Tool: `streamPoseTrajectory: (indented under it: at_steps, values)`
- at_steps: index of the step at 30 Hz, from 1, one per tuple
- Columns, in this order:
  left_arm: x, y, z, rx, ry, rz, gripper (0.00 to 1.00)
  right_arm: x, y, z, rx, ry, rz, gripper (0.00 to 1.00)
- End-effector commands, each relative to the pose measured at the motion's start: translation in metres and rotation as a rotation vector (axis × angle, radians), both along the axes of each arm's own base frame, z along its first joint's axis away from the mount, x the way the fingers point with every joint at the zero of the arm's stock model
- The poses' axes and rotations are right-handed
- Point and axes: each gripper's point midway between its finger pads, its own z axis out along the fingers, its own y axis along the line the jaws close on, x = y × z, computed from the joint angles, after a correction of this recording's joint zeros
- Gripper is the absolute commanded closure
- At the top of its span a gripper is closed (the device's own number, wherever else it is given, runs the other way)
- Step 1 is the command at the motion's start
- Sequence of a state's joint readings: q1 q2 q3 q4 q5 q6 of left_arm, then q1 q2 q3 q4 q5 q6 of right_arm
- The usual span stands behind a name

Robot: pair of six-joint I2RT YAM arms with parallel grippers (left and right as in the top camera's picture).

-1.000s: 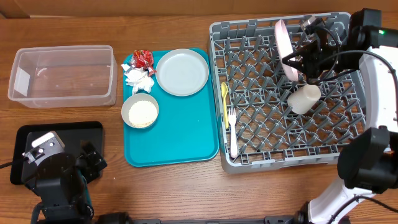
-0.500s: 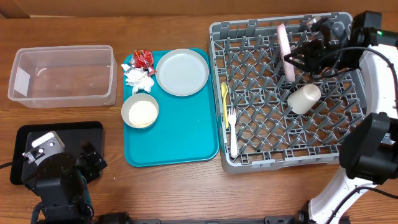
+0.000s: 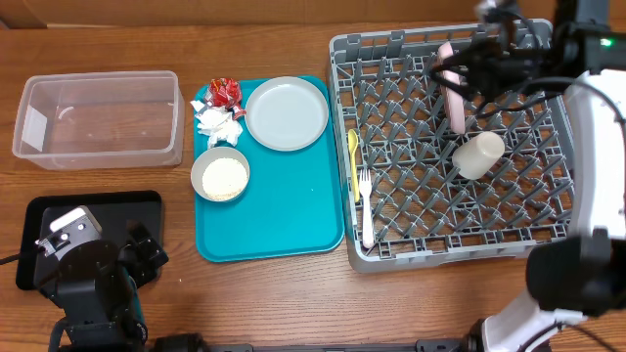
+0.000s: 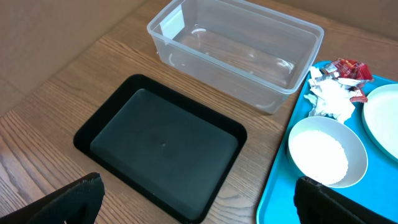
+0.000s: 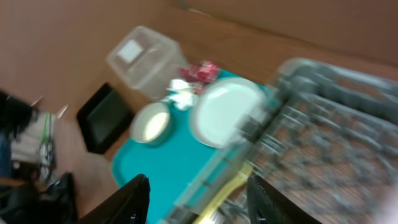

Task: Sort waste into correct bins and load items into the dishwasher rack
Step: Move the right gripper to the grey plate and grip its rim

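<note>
I should move my right gripper left in the overhead view and down onto the pale grey plate's rim (image 3: 249, 125) (image 5: 194, 124) by the bowl, since bare tray leaves finger room.
The dishwasher rack (image 3: 509, 230) stands at the right. In it a pink plate (image 3: 453, 98) stands on edge among the pegs. A small white cup (image 3: 477, 154) lies on its side, with a yellow spoon (image 3: 353, 154) and a white fork (image 3: 366, 210) by the left wall. My right gripper (image 3: 460, 66) hovers open just above the plate's top, holding nothing; its blurred wrist view shows the gripper (image 5: 199, 202) with nothing in it. My left gripper (image 4: 199, 205) is wide open over the black tray (image 4: 161, 146). The clear tub (image 3: 98, 117) holds nothing.
A teal tray (image 3: 284, 220) carries a pale grey plate (image 3: 287, 112), a cream bowl (image 3: 220, 176) of rice-like grains, a crumpled napkin (image 3: 217, 123) and a red wrapper (image 3: 224, 93). The left arm's gripper (image 3: 88, 288) covers part of the black tray.
My right gripper opened and let go of the pink plate, which now stands in the rack. The gripper then rose and drew back toward the rack's far edge. The left arm stayed still.
</note>
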State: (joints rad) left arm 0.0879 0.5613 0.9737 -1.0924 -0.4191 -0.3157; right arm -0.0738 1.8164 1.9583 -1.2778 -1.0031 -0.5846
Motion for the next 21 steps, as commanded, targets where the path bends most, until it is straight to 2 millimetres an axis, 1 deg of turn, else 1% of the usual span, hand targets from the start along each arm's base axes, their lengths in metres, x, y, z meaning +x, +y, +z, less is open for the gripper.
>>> streamPoseTrajectory:
  at_steps: [1, 3, 4, 5, 6, 7, 8, 9, 11, 12, 14, 15, 16, 18, 21]
  values:
    - [0.000, 0.002, 0.007, -0.008, -0.024, 0.018, 0.00, -0.029, 0.057, 0.019, -0.090, 0.019, 0.018, 0.46]
    - [0.000, 0.002, 0.007, -0.008, -0.024, 0.018, 0.00, -0.036, 0.090, 0.001, -0.189, 0.024, 0.048, 0.43]
    - [0.000, 0.002, 0.007, -0.008, -0.024, 0.018, 0.00, -0.038, 0.101, -0.009, -0.233, 0.023, 0.060, 0.43]
    - [0.000, 0.002, 0.007, -0.008, -0.024, 0.018, 0.00, -0.044, 0.125, -0.028, -0.305, 0.032, 0.087, 0.42]
    - [0.000, 0.002, 0.007, -0.008, -0.024, 0.018, 0.00, -0.048, 0.140, -0.042, -0.350, 0.032, 0.114, 0.41]
    - [0.000, 0.002, 0.007, -0.008, -0.024, 0.018, 0.00, -0.053, 0.156, -0.061, -0.411, 0.030, 0.141, 0.40]
    - [0.000, 0.002, 0.007, -0.008, -0.024, 0.018, 0.00, -0.054, 0.168, -0.078, -0.472, 0.025, 0.153, 0.40]
    - [0.000, 0.002, 0.007, -0.008, -0.024, 0.018, 0.00, -0.053, 0.175, -0.093, -0.529, 0.017, 0.155, 0.40]
    - [0.000, 0.002, 0.007, -0.008, -0.024, 0.018, 0.00, -0.046, 0.187, -0.127, -0.654, -0.008, 0.148, 0.41]
    - [0.000, 0.002, 0.007, -0.008, -0.024, 0.018, 0.00, -0.042, 0.193, -0.142, -0.698, -0.029, 0.174, 0.41]
    - [0.000, 0.002, 0.007, -0.008, -0.024, 0.018, 0.00, -0.043, 0.200, -0.168, -0.755, -0.083, 0.300, 0.41]
    - [0.000, 0.002, 0.007, -0.008, -0.024, 0.018, 0.00, -0.044, 0.204, -0.187, -0.793, -0.118, 0.394, 0.41]
    - [0.000, 0.002, 0.007, -0.008, -0.024, 0.018, 0.00, -0.042, 0.205, -0.201, -0.814, -0.137, 0.450, 0.41]
    - [0.000, 0.002, 0.007, -0.008, -0.024, 0.018, 0.00, -0.037, 0.209, -0.216, -0.826, -0.162, 0.491, 0.38]
    - [0.000, 0.002, 0.007, -0.008, -0.024, 0.018, 0.00, -0.017, 0.221, -0.236, -0.812, -0.215, 0.485, 0.39]
